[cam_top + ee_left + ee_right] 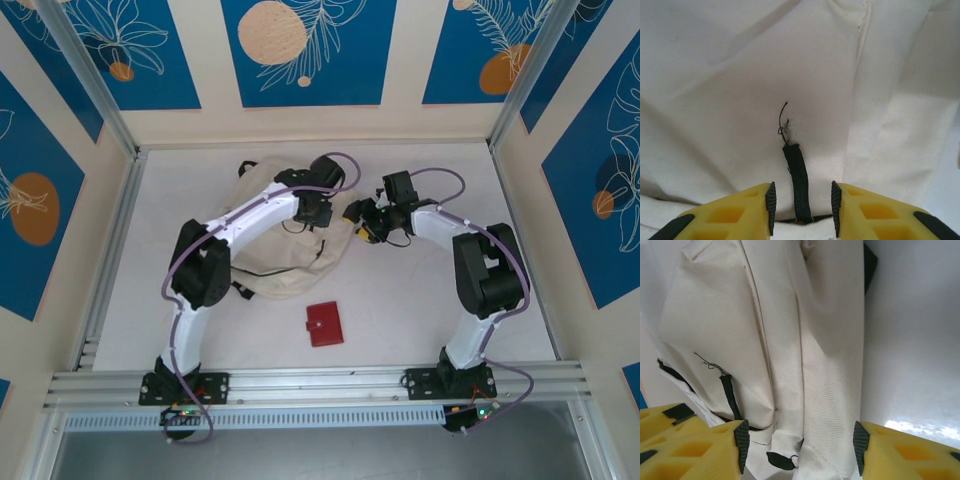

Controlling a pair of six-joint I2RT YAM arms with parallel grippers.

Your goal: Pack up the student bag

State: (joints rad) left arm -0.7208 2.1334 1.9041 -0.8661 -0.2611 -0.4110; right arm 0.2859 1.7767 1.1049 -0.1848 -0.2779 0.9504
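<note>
The small black pull tab (797, 162) lies below the left gripper, between its open fingers, so the robot should lower that gripper onto the tab near its frayed end and close.
The student bag (285, 270), cream fabric with black trim, lies flat at the table's middle left, partly under my left arm. My left gripper (322, 214) hangs over its right part. In the left wrist view the bag's cloth (740, 90) lies close below, and a black zipper pull cord (798, 175) runs up between the jaws of my left gripper (802, 200), which stand open and clear of it on both sides. My right gripper (358, 224) is at the bag's right edge. It stands part open (800, 440) around folds of the bag (815, 340), near a small black tab with a ring (782, 460).
A red wallet (323, 323) lies on the white table (430, 300) in front of the bag, between the two arms. Aluminium rails border the table at the left and near edges. Bare table surface (915, 340) lies to the right of the bag.
</note>
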